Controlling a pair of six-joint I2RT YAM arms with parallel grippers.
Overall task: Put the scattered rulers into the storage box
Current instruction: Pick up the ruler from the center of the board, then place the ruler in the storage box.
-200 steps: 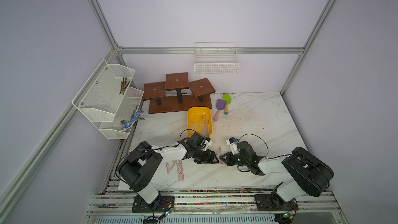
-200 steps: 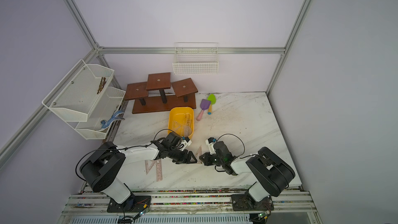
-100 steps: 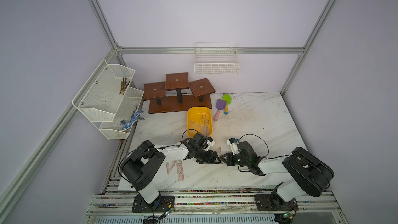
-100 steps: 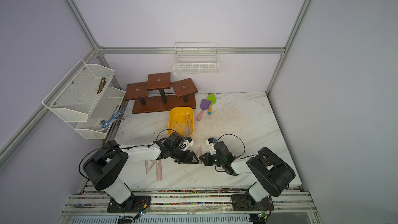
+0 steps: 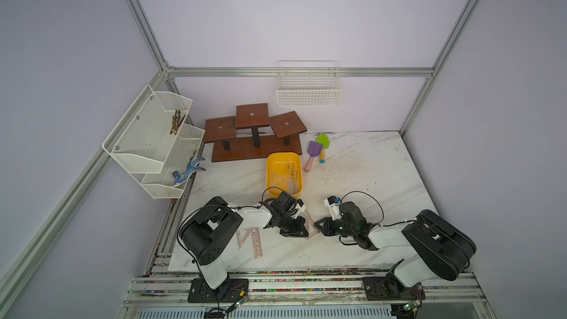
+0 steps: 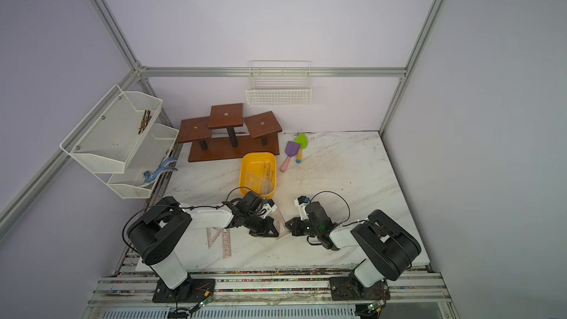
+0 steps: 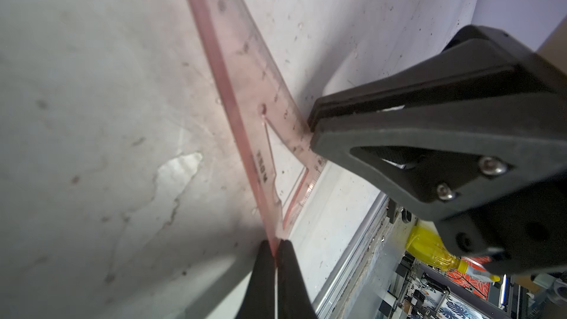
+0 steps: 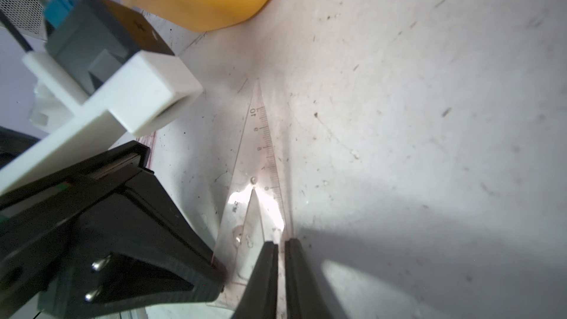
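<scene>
The yellow storage box (image 5: 283, 157) already has other rulers in it. The left gripper will next lift the pinkish see-through ruler outward over the box, then lower it and release it inside.
A pinkish see-through triangular set square (image 7: 245, 65) (image 5: 310, 224), one of the rulers, is near the table's front middle, pinched from both sides. My left gripper (image 7: 277, 248) (image 5: 302, 232) is shut on one edge of it. My right gripper (image 8: 281, 245) (image 5: 319, 228) is shut on the opposite edge. Two more rulers lie flat by the left arm: a small set square (image 5: 244, 237) and a straight ruler (image 5: 256, 242). The yellow storage box (image 5: 283, 157) (image 6: 257, 155) stands just behind the left wrist, with several rulers (image 5: 290, 176) inside.
Purple (image 5: 313, 151) and green (image 5: 322, 142) toy shovels lie right of the box. A brown wooden stand (image 5: 254, 148) is at the back. A white mesh rack (image 5: 153, 139) holding a blue toy lizard (image 5: 187, 173) hangs at left, and a wire basket (image 5: 308, 93) on the back wall.
My left gripper has shut on the set square's edge. Both arms have barely moved, and the right gripper has kept its grip.
</scene>
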